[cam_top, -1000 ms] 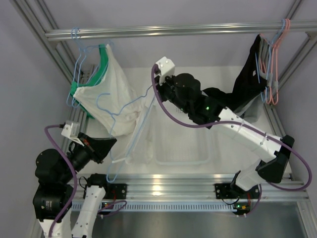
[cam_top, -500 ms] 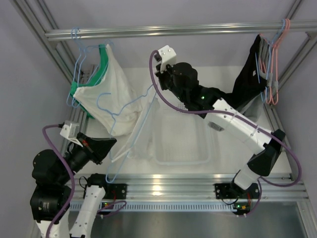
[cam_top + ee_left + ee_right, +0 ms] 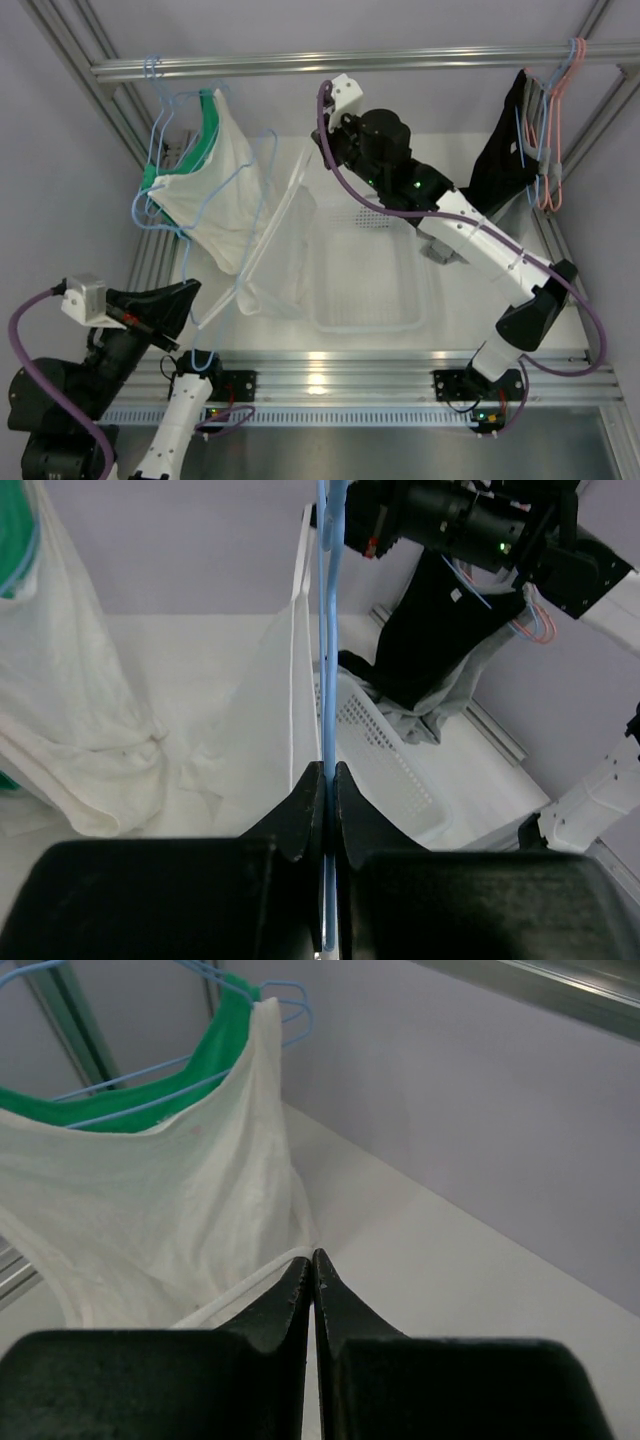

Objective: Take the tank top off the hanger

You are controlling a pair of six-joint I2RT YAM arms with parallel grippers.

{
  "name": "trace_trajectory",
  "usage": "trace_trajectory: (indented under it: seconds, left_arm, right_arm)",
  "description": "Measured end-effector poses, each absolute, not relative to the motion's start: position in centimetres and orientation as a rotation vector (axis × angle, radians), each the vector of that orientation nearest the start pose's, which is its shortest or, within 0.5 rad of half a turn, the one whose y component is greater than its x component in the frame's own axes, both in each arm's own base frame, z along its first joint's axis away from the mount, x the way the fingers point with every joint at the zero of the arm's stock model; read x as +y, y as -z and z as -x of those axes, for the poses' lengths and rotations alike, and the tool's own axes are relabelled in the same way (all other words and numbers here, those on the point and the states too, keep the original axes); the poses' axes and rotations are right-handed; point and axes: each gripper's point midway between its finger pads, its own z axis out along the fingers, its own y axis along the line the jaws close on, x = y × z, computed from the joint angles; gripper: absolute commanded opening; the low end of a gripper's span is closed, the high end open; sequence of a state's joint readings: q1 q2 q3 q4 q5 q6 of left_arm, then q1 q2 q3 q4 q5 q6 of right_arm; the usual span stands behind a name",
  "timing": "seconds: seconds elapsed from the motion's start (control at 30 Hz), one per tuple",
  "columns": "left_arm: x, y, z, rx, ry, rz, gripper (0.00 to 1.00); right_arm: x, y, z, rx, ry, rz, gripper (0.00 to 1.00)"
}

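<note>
The left gripper carries the light-blue wire hanger outward to the back bar beside the cream-white garment next and releases it, since that bar holds other blue hangers.
The light-blue wire hanger (image 3: 268, 180) slants across the left of the table. My left gripper (image 3: 185, 298) is shut on its wire near the hook end; the wrist view shows the blue wire (image 3: 328, 630) pinched between the jaws of that gripper (image 3: 328, 772). The thin white tank top (image 3: 285, 240) hangs stretched along the hanger, and also shows in the left wrist view (image 3: 270, 710). My right gripper (image 3: 318, 155) is shut on its upper strap; the right wrist view shows the white strap (image 3: 250, 1282) running into the closed tips of that gripper (image 3: 313, 1257).
A larger cream-white garment (image 3: 215, 185) over a green one (image 3: 207, 110) hangs on blue hangers from the back rail at left. A white mesh basket (image 3: 365, 325) sits mid-table. A black garment (image 3: 500, 160) and a pink hanger (image 3: 560, 120) hang at right.
My left arm has pulled back toward the near left corner, dragging the hanger with it. My right gripper has moved up and back with the strap, stretching the tank top.
</note>
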State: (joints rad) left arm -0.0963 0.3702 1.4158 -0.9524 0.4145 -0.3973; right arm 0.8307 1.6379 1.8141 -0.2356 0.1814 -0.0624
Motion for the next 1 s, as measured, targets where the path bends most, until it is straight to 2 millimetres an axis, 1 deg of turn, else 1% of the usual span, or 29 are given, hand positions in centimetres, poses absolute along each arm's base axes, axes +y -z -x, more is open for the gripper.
trace_trajectory:
  seconds: [0.03, 0.1, 0.23, 0.33, 0.4, 0.47, 0.6, 0.73, 0.8, 0.9, 0.97, 1.0]
  left_arm:
    - [-8.9, -44.0, -6.5, 1.501, 0.686, -0.108, 0.0]
    - [-8.1, -45.3, -6.0, 1.456, 0.648, -0.078, 0.0]
    - [-6.4, -46.8, -5.8, 1.399, 0.578, -0.001, 0.0]
    - [-5.6, -47.3, -6.5, 1.372, 0.552, 0.051, 0.0]
    - [-5.5, -47.5, -7.4, 1.357, 0.562, 0.079, 0.0]
    - [-5.6, -47.5, -8.5, 1.344, 0.581, 0.098, 0.0]
    - [-6.0, -47.4, -11.3, 1.309, 0.616, 0.118, 0.0]
    - [-6.1, -47.6, -13.8, 1.244, 0.616, 0.113, 0.0]
    - [-6.2, -47.5, -15.1, 1.208, 0.616, 0.108, 0.0]
    - [-6.4, -47.3, -16.6, 1.173, 0.622, 0.091, 0.0]
    - [-6.7, -47.4, -17.4, 1.149, 0.627, 0.07, 0.0]
    - [-6.8, -47.6, -17.8, 1.134, 0.626, 0.062, 0.0]
  right_arm:
    - [35.8, -42.4, -36.8, 1.534, -0.46, 0.593, 0.0]
    - [37.2, -42.4, -35.5, 1.521, -0.512, 0.64, 0.0]
    - [40.9, -42.5, -31.5, 1.494, -0.686, 0.733, 0.0]
    - [42.8, -42.5, -29.2, 1.476, -0.814, 0.77, 0.0]
    - [43.5, -42.2, -28.3, 1.472, -0.878, 0.775, 0.0]
    - [43.9, -41.1, -27.7, 1.481, -0.935, 0.775, 0.0]
    - [44.3, -38.4, -26.2, 1.516, -1.002, 0.781, 0.0]
    - [45.3, -34.6, -23.1, 1.552, -1.062, 0.838, 0.0]
    - [45.8, -32.3, -21.1, 1.576, -1.096, 0.874, 0.0]
    - [46.1, -29.7, -19.3, 1.615, -1.131, 0.904, 0.0]
    - [46.1, -28.9, -18.7, 1.63, -1.146, 0.909, 0.0]
    - [46.1, -29.0, -18.6, 1.625, -1.155, 0.907, 0.0]
